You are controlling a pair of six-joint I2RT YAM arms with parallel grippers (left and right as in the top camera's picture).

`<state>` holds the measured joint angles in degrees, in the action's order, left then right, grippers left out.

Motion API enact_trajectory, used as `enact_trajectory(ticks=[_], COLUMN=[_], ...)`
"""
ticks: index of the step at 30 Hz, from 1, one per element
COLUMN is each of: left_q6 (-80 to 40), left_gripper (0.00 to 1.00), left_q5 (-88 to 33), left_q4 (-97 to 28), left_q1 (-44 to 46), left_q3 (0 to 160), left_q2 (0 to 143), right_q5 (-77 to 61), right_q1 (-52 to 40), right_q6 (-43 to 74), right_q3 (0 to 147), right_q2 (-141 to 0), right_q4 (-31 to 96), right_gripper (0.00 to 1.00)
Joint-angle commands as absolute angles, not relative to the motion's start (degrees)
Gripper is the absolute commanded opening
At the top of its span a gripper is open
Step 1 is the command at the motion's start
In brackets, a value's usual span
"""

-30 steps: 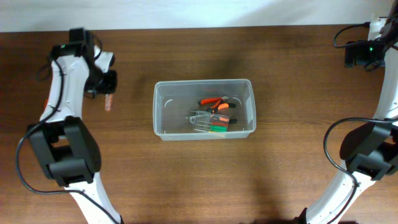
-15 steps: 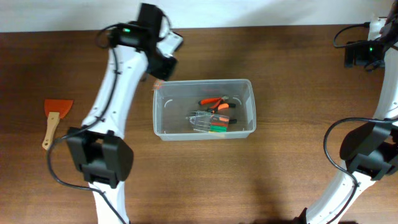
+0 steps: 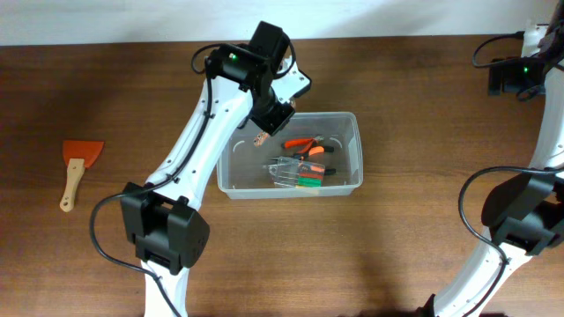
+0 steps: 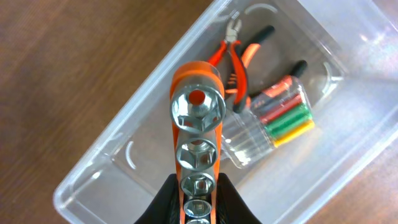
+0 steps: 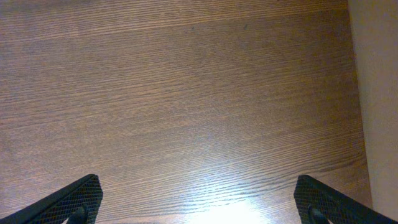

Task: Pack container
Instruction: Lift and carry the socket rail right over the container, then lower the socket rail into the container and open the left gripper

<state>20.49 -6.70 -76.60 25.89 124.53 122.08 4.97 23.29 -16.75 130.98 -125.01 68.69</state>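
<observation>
The open space on the container's bare bottom beside the bit case is below. Next I should lower the orange bar in my left gripper onto it and release it there.
The clear plastic container [image 3: 228,157] stands at the table's middle; it also shows in the left wrist view [image 4: 112,158]. Inside lie orange-handled pliers [image 3: 306,145] and a small clear case of coloured bits [image 3: 300,175]. My left gripper [image 3: 265,126] is shut on an orange rail of metal sockets [image 4: 196,134] and holds it above the container's back left part. The pliers [image 4: 239,59] and the bit case [image 4: 273,121] show beyond the rail in the left wrist view. My right gripper [image 5: 199,208] is open and empty over bare wood at the far right back corner.
An orange scraper with a wooden handle [image 3: 76,170] lies on the table at the far left. The table's right edge [image 5: 354,93] shows in the right wrist view.
My left arm has swung right with the socket rail, from the table's left side to above the container. The scraper came into view. The right arm has not moved.
</observation>
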Motion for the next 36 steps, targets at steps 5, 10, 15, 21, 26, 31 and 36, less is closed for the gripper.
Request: enact_trajectory(ticks=[5, 10, 15, 21, 26, 31, 36], left_q6=[28.4, 33.1, 34.3, 34.3, 34.3, 34.3, 34.3], left_gripper=[0.03, 0.04, 0.04, 0.05, 0.09, 0.09, 0.09], left_q5=[-14.3, -15.3, -13.6, -8.0, -7.7, -7.7, -7.7], left_q4=[-79.6, -80.6, -80.4, -80.5, -80.4, -80.2, -79.6], left_q1=[26.1, 26.1, 26.1, 26.1, 26.1, 26.1, 26.1], left_q3=[125.8, 125.4, 125.3, 125.3, 125.3, 125.3, 125.3], left_q2=[121.0, 121.4, 123.7, 127.9, 130.6, 132.9, 135.1], right_q5=[4.7, 4.7, 4.7, 4.7, 4.7, 4.7, 4.7], right_q1=[23.7, 23.7, 23.7, 23.7, 23.7, 23.7, 23.7], right_q6=[-16.7, -16.7, -16.7, -16.7, -16.7, -16.7, -16.7], right_q3=[131.1, 131.1, 131.1, 131.1, 131.1, 131.1, 131.1], right_q2=[-124.5, -124.5, -124.5, -124.5, -124.5, -124.5, -124.5], right_q4=[68.5, 68.5, 68.5, 68.5, 68.5, 68.5, 68.5], right_gripper=[0.99, 0.99, 0.99, 0.99, 0.99, 0.99, 0.99])
